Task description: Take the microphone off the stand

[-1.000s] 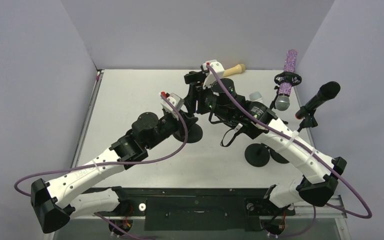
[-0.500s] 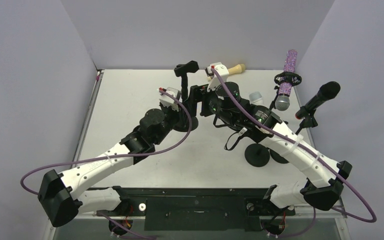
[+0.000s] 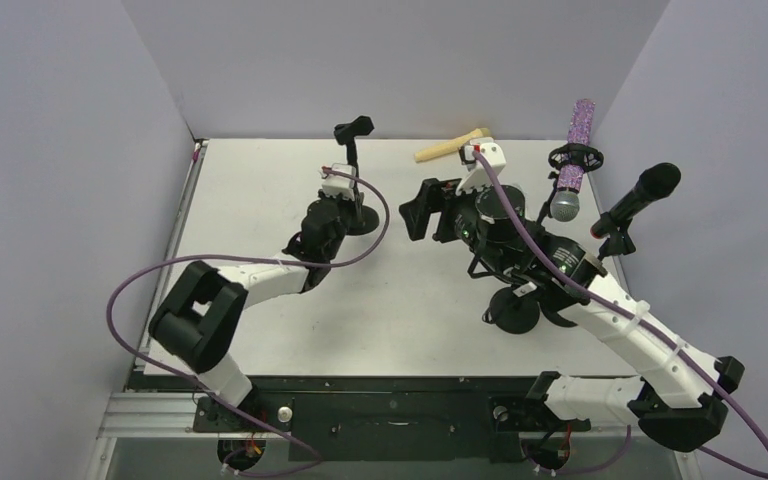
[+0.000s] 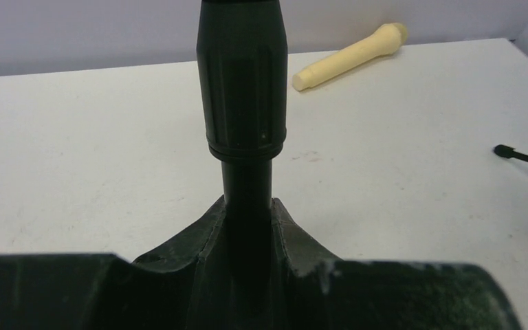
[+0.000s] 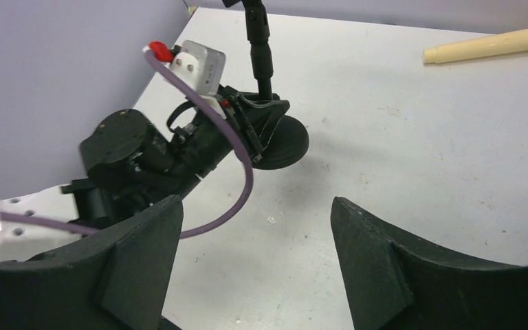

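Next, my left gripper carries the stand outward to the open tabletop near the back wall (image 3: pixel 372 184) and lets go of the stand's pole there, since the stand's clip is already empty.
A black stand (image 3: pixel 351 165) with a round base and an empty clip on top stands upright at the back left of the table. My left gripper (image 3: pixel 352 207) is shut on its pole just above the base; in the left wrist view the pole (image 4: pixel 242 89) rises from between the shut jaws. A cream microphone (image 3: pixel 450 147) lies flat on the table at the back, apart from the stand and seen as microphone (image 4: pixel 350 55) and microphone (image 5: pixel 495 42). My right gripper (image 3: pixel 418 212) hangs open to the right of the stand, holding nothing (image 5: pixel 256 227).
At the back right, a purple glitter microphone (image 3: pixel 577 150) and a black microphone (image 3: pixel 642 192) sit on their own stands, with round bases (image 3: pixel 515 310) under my right arm. Purple cables loop from both wrists. Grey walls enclose the table on three sides.
My left arm has carried the stand toward the back left. My right gripper has opened wider and drawn back to the right, uncovering more of the cream microphone.
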`<state>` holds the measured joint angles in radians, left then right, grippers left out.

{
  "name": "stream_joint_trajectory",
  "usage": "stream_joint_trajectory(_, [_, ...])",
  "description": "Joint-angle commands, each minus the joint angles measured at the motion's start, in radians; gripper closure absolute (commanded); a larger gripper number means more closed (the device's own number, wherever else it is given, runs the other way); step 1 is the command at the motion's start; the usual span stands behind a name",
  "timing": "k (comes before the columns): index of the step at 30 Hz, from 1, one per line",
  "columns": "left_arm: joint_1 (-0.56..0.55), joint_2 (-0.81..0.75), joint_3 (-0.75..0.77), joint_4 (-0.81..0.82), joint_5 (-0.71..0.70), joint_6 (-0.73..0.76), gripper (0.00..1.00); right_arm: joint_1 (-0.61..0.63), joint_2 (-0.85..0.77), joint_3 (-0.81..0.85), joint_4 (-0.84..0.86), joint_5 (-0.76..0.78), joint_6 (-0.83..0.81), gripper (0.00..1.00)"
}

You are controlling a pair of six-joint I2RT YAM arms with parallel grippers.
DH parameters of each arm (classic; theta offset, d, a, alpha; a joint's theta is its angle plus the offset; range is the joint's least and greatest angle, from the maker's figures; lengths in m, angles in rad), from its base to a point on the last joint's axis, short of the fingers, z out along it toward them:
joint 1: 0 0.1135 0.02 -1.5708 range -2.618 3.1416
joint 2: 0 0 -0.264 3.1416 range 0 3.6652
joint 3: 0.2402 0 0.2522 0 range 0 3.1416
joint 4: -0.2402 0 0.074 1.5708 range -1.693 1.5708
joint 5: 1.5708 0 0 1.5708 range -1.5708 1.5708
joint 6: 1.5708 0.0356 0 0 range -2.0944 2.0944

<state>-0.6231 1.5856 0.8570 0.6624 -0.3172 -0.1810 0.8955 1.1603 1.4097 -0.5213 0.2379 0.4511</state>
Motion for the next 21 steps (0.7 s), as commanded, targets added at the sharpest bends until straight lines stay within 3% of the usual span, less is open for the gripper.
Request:
stream_joint_trajectory(1, [0.059, 0.146, 0.089, 0.345, 0.084, 0.049, 1.0, -0.015, -0.068, -0.03, 0.036, 0.046, 0.026, 0.26])
stream_joint_trajectory(8, [0.129, 0.406, 0.249, 0.488, 0.145, 0.078, 1.0, -0.036, -0.123, -0.057, -0.002, 0.062, 0.034, 0.26])
stream_joint_trajectory(21, [0.219, 0.686, 0.565, 0.38, 0.262, 0.014, 1.0, -0.064, -0.13, -0.063, -0.024, 0.078, 0.009, 0.26])
